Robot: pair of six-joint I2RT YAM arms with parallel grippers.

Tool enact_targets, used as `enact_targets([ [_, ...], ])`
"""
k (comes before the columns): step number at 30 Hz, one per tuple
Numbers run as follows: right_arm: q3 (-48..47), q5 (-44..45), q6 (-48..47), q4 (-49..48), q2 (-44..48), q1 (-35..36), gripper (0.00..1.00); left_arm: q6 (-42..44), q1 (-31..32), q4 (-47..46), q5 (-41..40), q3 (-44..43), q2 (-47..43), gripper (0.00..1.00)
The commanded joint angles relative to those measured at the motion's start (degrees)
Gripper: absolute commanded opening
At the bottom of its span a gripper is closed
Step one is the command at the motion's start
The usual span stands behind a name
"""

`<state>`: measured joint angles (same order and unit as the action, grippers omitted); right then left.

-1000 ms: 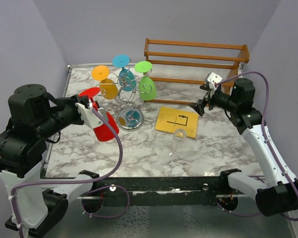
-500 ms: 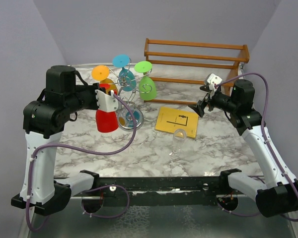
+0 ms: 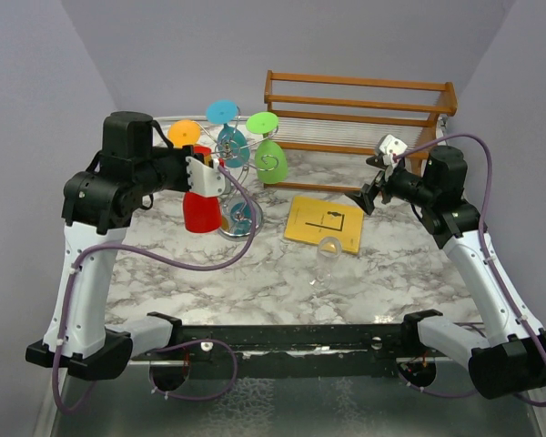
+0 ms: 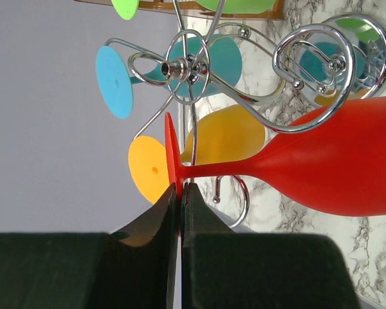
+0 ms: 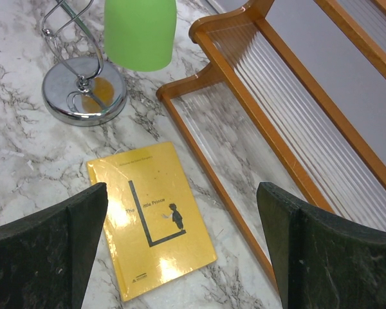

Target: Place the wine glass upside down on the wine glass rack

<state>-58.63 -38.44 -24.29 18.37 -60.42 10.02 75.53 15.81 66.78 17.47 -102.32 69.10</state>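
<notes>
Next, the left gripper moves the red stem into the small curled hook [image 4: 233, 199] beside the orange glass and brings the foot down to release it, since that hook is empty.
My left gripper [image 3: 203, 172] [image 4: 180, 188] is shut on the thin round foot of a red wine glass [image 3: 201, 212] [image 4: 334, 164], which hangs bowl-down beside the silver wire wine glass rack [image 3: 239, 196] [image 4: 188, 67]. In the left wrist view the red stem lies under a curled arm of the rack. Orange [image 3: 184, 133], blue [image 3: 223, 111] and green [image 3: 269, 161] glasses hang upside down on the rack. My right gripper [image 3: 369, 194] [image 5: 183, 251] is open and empty above the yellow book.
A yellow book [image 3: 324, 223] [image 5: 153, 216] lies right of the rack's round base [image 5: 85, 89]. A clear glass [image 3: 328, 258] stands upright near the front. The orange-brown wooden slatted rack [image 3: 359, 114] [image 5: 276, 122] stands at the back right.
My left arm has swung down and to the right, carrying the red glass from the left of the table in against the wire rack. The right arm has not moved.
</notes>
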Motion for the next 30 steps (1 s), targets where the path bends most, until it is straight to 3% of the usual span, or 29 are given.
enact_targets([
  [1,0.5,0.2,-0.3,-1.8,-0.3,-0.2,0.98,1.8,-0.1,-3.0,-0.3,0.9,0.3,0.0],
  [30,0.6,0.5,-0.5,-1.7,-1.7,-0.4,0.98,2.0,0.5,-6.1,-7.6,1.9,3.6,0.0],
])
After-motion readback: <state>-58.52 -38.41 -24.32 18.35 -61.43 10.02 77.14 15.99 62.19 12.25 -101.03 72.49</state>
